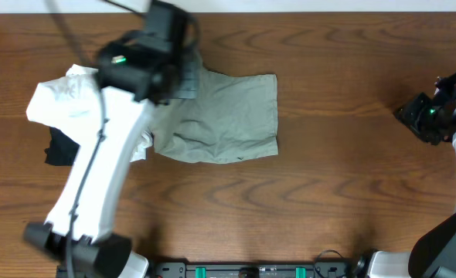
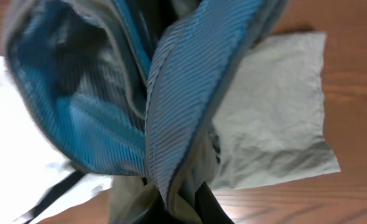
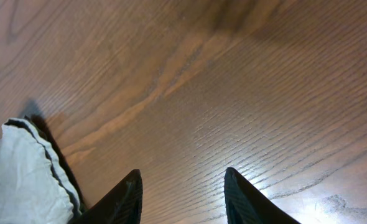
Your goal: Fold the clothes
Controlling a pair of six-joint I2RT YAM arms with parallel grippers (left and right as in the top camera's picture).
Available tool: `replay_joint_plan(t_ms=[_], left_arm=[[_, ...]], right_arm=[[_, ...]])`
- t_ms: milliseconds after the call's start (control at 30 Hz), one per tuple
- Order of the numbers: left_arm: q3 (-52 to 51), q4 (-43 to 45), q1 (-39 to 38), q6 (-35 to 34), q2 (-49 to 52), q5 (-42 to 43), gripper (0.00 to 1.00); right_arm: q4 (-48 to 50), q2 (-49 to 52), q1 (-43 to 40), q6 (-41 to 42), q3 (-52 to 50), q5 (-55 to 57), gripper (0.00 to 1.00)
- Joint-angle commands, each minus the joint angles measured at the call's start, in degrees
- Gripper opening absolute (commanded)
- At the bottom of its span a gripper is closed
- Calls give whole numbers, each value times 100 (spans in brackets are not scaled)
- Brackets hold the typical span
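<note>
The left gripper carries the waistband [image 2: 183,93], lifted in its fingers, across the shorts' legs toward the hems next, then down, since they lie flat.
The clothes, khaki grey-green shorts [image 1: 228,116], lie spread on the wooden table, legs toward the right. My left gripper [image 1: 166,81] hovers over their left end, shut on the waistband. In the left wrist view the pale blue ribbed inner waistband [image 2: 183,93] is bunched and lifted in front of the camera, pinched between the dark fingers [image 2: 211,208], while the rest of the shorts [image 2: 277,118] rests flat on the wood. My right gripper [image 1: 415,116] stands far to the right, open over bare wood [image 3: 183,186], holding nothing. A hemmed cloth corner [image 3: 22,180] shows at its left.
A pile of white garments [image 1: 58,99] with a black piece [image 1: 58,148] lies left of the shorts, partly under my left arm [image 1: 104,162]; the white cloth [image 2: 9,155] also shows in the left wrist view. Bare wood [image 1: 344,177] stretches between the shorts and the right arm.
</note>
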Motion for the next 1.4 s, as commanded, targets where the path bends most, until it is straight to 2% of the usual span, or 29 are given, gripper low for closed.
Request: replay_joint_plan(t_ms=[0, 233, 667, 800, 967, 1033, 1133, 1367], left_arm=[[83, 153, -354, -225, 538, 33, 6], [83, 675, -866, -815, 1360, 37, 6], [76, 1556, -1635, -1821, 2188, 28, 6], [50, 1880, -1705, -2435, 2435, 33, 7], [44, 2354, -1805, -2935, 2629, 157, 34], [50, 2625, -1867, -2914, 2612, 492, 45], [52, 2693, -1917, -2680, 2492, 754, 46], [52, 2343, -1869, -1749, 1720, 741, 46]], right_arm=[[-9, -76, 52, 57, 4, 17, 41], [-11, -76, 52, 57, 2, 15, 41], [11, -76, 55, 57, 2, 15, 41], [-7, -76, 61, 57, 2, 17, 42], [-9, -76, 129, 57, 2, 20, 42], [-7, -76, 157, 55, 2, 22, 42], [-13, -76, 166, 57, 2, 20, 41], [-26, -76, 192, 48, 2, 17, 42]])
